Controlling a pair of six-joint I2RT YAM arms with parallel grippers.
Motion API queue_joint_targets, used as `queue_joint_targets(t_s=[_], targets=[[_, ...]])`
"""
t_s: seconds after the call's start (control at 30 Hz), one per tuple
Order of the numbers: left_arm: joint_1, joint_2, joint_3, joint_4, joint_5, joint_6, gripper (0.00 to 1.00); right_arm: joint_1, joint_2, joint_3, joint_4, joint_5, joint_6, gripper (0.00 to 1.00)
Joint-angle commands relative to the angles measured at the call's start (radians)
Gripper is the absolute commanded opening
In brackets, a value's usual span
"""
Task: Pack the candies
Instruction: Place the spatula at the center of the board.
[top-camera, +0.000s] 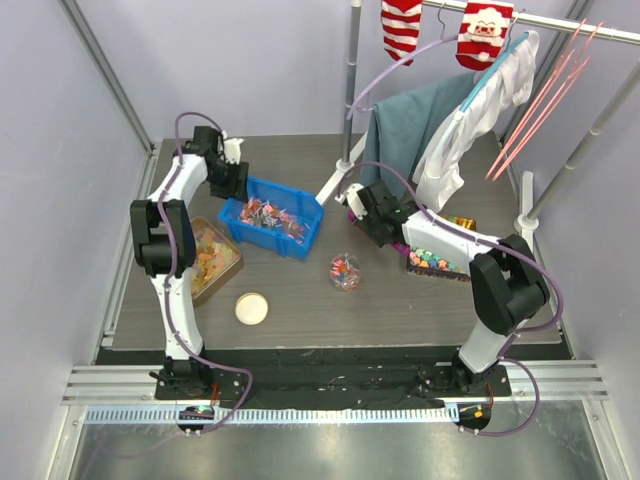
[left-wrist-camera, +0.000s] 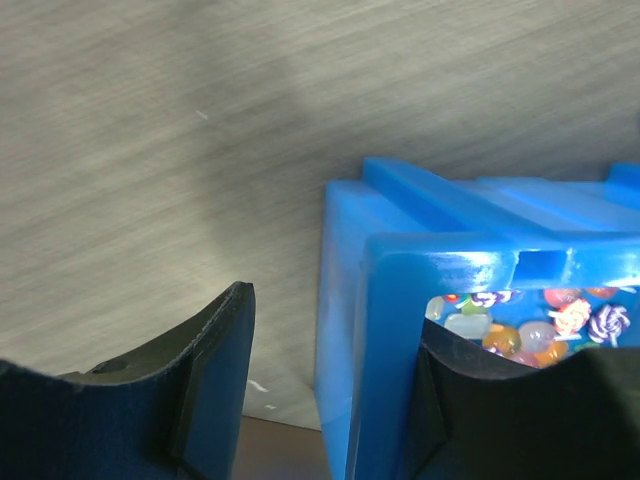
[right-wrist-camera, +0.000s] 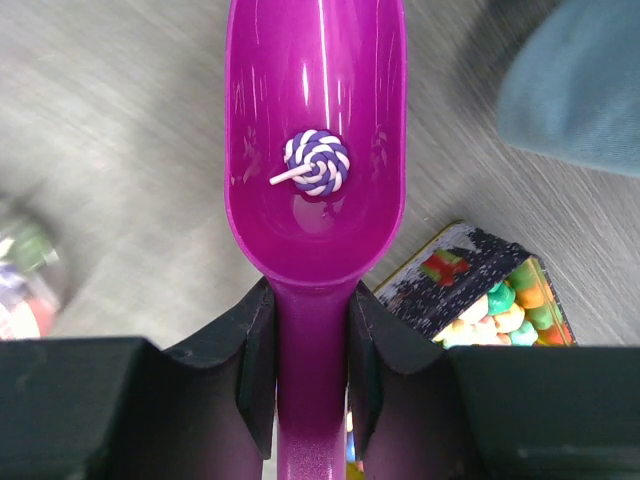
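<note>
My right gripper needs to move down to the bare table under the raised magenta scoop, beside the tray of pastel sweets, and release the handle there.
The candies (top-camera: 268, 215) fill a blue bin (top-camera: 300, 205) at mid-table; they also show in the left wrist view (left-wrist-camera: 530, 325). My left gripper (top-camera: 232, 180) is open at the bin's left end. In the left wrist view (left-wrist-camera: 335, 320) its jaws straddle the bin wall (left-wrist-camera: 385, 330), with a gap on the outer side. My right gripper (top-camera: 362, 205) is right of the bin. In the right wrist view (right-wrist-camera: 308, 300) it is shut on the handle of a magenta scoop (right-wrist-camera: 315, 130), which holds one purple-white swirl candy (right-wrist-camera: 318, 162). A small clear jar (top-camera: 345, 271) holds some candies.
A tub of orange-yellow gummies (top-camera: 212, 258) stands at the left and a round cream lid (top-camera: 251, 308) lies in front. A tray of pastel sweets (top-camera: 438, 260) sits under the right arm, also seen in the right wrist view (right-wrist-camera: 500, 300). Clothes hang on a rack (top-camera: 430, 130) behind.
</note>
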Motion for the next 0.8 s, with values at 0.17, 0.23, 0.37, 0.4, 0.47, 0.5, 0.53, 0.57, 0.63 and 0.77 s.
queue_joint_targets(t_s=[0.17, 0.23, 0.37, 0.4, 0.47, 0.5, 0.53, 0.57, 0.63, 0.77], targets=[[0.048, 0.115, 0.243, -0.061, -0.112, 0.048, 0.54, -0.046, 0.070, 0.013, 0.127, -0.013, 0.042, 0.05], [0.050, 0.140, 0.281, -0.084, -0.115, 0.042, 0.54, -0.046, 0.084, 0.011, 0.128, -0.027, 0.048, 0.07], [0.051, 0.125, 0.295, -0.086, -0.098, 0.035, 0.54, -0.046, 0.097, 0.002, 0.128, -0.041, 0.051, 0.14], [0.050, 0.114, 0.288, -0.083, -0.097, 0.033, 0.54, -0.048, 0.100, 0.000, 0.127, -0.041, 0.051, 0.20], [0.051, 0.079, 0.275, -0.083, -0.075, 0.025, 0.56, -0.049, 0.107, -0.004, 0.127, -0.046, 0.050, 0.27], [0.051, 0.063, 0.253, -0.080, -0.063, 0.016, 0.58, -0.048, 0.110, -0.003, 0.124, -0.047, 0.051, 0.36], [0.053, 0.045, 0.242, -0.075, -0.046, 0.013, 0.62, -0.049, 0.113, -0.003, 0.111, -0.050, 0.050, 0.39], [0.053, 0.010, 0.230, -0.072, -0.016, 0.004, 0.64, -0.048, 0.112, -0.003, 0.110, -0.056, 0.048, 0.42], [0.053, -0.032, 0.186, -0.063, 0.024, -0.014, 0.68, -0.048, 0.113, -0.001, 0.096, -0.066, 0.043, 0.47], [0.051, -0.136, 0.118, -0.060, 0.119, -0.036, 0.70, -0.049, 0.100, 0.005, 0.087, -0.079, 0.045, 0.50]])
